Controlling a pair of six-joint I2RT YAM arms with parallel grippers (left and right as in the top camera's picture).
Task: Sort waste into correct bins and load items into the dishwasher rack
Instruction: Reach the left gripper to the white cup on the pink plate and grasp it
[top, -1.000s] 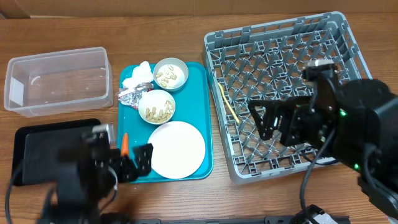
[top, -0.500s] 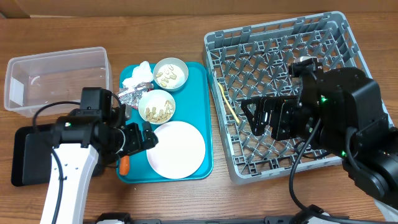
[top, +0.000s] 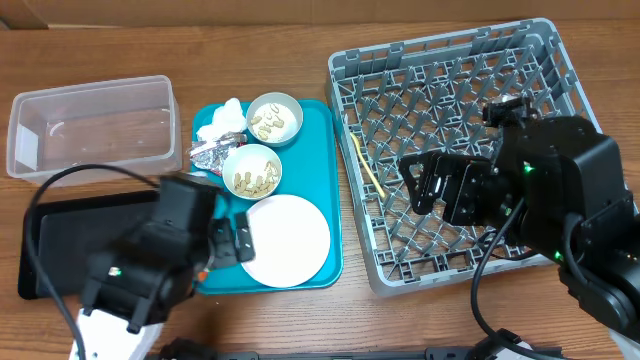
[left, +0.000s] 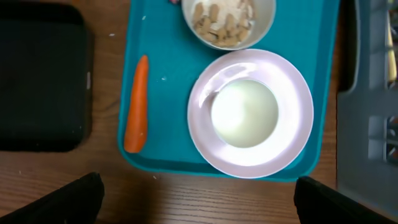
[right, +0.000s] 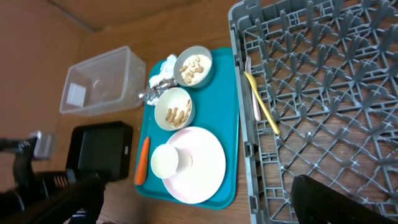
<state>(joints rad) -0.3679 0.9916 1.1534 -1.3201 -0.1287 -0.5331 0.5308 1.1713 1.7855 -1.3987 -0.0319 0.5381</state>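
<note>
The small cup (left: 244, 112) is standing open on the white-pink plate (left: 292, 112). My left gripper will go down and outward next, with its fingers on either side of the part of the cup's rim nearest the carrot.
The carrot (left: 135, 106) lies on the teal tray's left side beside the white-pink plate (left: 292, 112), which carries the small cup (left: 244, 112). Two bowls of peanuts (top: 274, 118) (top: 252, 172), the napkin (top: 222, 118) and the foil wrapper (top: 212, 152) sit at the tray's far end. The yellow spoon (right: 261, 102) and white fork (right: 250, 81) lie in the grey rack (top: 450, 90). My left gripper (left: 199, 205) is open and empty above the tray's near edge. My right gripper (right: 199, 205) is open and empty over the rack's left part.
The clear tub (top: 95, 90) stands at the far left, with nothing in it. The black tray (top: 60, 230) lies in front of it, partly under my left arm. The teal tray (top: 320, 150) lies between the bins and the rack.
My left arm is still over the black tray and the teal tray's left edge, hiding the carrot from overhead. My right arm shifted slightly over the rack. Nothing was picked up.
</note>
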